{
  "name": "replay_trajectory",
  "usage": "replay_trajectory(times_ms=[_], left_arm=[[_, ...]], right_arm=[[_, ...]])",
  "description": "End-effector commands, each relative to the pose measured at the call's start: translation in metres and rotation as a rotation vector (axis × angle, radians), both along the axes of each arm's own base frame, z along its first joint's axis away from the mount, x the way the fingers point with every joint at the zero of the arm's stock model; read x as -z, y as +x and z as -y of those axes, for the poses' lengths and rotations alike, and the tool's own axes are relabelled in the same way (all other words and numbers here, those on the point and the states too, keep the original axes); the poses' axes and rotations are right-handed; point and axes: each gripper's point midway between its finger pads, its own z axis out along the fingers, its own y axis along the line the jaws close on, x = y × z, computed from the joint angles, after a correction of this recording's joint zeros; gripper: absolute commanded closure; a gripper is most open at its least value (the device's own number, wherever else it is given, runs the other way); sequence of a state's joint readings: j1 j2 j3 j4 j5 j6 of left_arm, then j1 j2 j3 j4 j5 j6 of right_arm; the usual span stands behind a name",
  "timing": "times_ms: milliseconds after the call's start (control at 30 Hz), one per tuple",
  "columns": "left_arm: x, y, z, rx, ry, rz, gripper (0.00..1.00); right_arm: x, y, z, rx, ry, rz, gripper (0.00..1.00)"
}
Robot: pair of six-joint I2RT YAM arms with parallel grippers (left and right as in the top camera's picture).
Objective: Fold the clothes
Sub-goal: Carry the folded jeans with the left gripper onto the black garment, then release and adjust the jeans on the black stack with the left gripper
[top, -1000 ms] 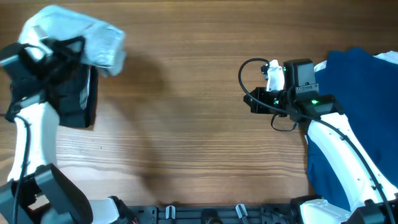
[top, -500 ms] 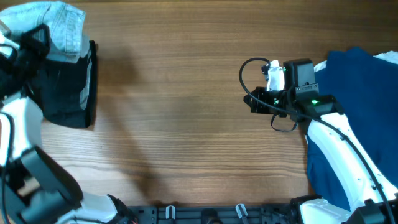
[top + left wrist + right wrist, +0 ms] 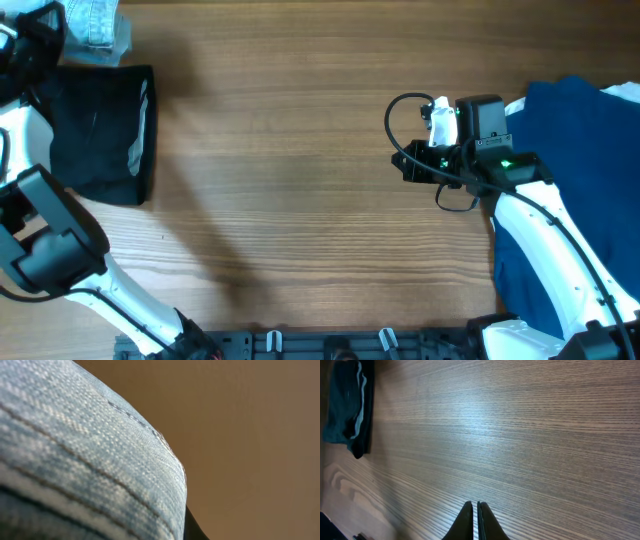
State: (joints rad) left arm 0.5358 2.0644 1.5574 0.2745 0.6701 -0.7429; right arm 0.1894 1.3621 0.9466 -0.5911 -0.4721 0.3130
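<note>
I should next move my left gripper back and down onto the folded black garment [image 3: 100, 130] to release the jeans [image 3: 92, 22], as they still hang past the garment's far edge.
The light-blue denim jeans [image 3: 92, 22] are bunched at the far-left corner of the table, lifted by my left gripper [image 3: 42, 32], whose jaws are hidden in the cloth. Denim [image 3: 75, 460] fills the left half of the left wrist view, with bare table to the right. A folded black garment [image 3: 100, 130] lies flat on the table just below; it also shows in the right wrist view [image 3: 347, 405]. My right gripper [image 3: 475, 512] is shut and empty above bare wood, mid-right in the overhead view [image 3: 408, 165]. A navy garment [image 3: 575, 200] lies at the right edge under the right arm.
A strip of white cloth [image 3: 625, 95] shows at the far right edge beside the navy garment. The wooden tabletop [image 3: 290, 180] stretches between the two piles. A black rail [image 3: 330, 345] runs along the near edge.
My left arm has carried the jeans up and to the left, off the black garment and toward the far-left corner. The black garment now lies uncovered. The right arm has not moved.
</note>
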Motion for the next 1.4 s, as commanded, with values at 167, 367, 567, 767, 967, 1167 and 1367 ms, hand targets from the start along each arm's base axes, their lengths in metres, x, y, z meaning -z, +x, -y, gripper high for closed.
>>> replay_trajectory(times_ms=[167, 367, 567, 767, 967, 1167, 1367], left_arm=[[0.040, 0.008, 0.011, 0.040, -0.004, -0.105, 0.96], [0.060, -0.022, 0.007, 0.115, -0.137, -0.215, 0.96], [0.102, -0.081, -0.002, 0.044, -0.230, -0.509, 0.96], [0.126, -0.118, -0.001, 0.010, -0.286, -0.683, 0.96], [0.078, -0.117, -0.009, -0.003, -0.224, -0.573, 0.96], [0.023, -0.128, -0.002, -0.004, -0.116, -0.493, 0.96], [0.080, -0.180, -0.015, -0.165, -0.086, -0.830, 0.95]], right_arm=[[0.003, -0.012, -0.003, -0.015, 0.010, -0.050, 0.95], [0.003, -0.012, -0.002, -0.021, 0.007, -0.048, 0.95], [0.004, -0.012, -0.002, -0.032, -0.004, -0.037, 0.95], [0.005, -0.010, 0.002, -0.019, -0.026, -0.032, 0.94], [0.006, -0.010, 0.002, -0.037, -0.037, -0.019, 0.94], [0.006, -0.010, 0.002, -0.037, -0.038, -0.019, 0.94], [0.006, -0.010, 0.002, -0.051, -0.044, -0.010, 0.94]])
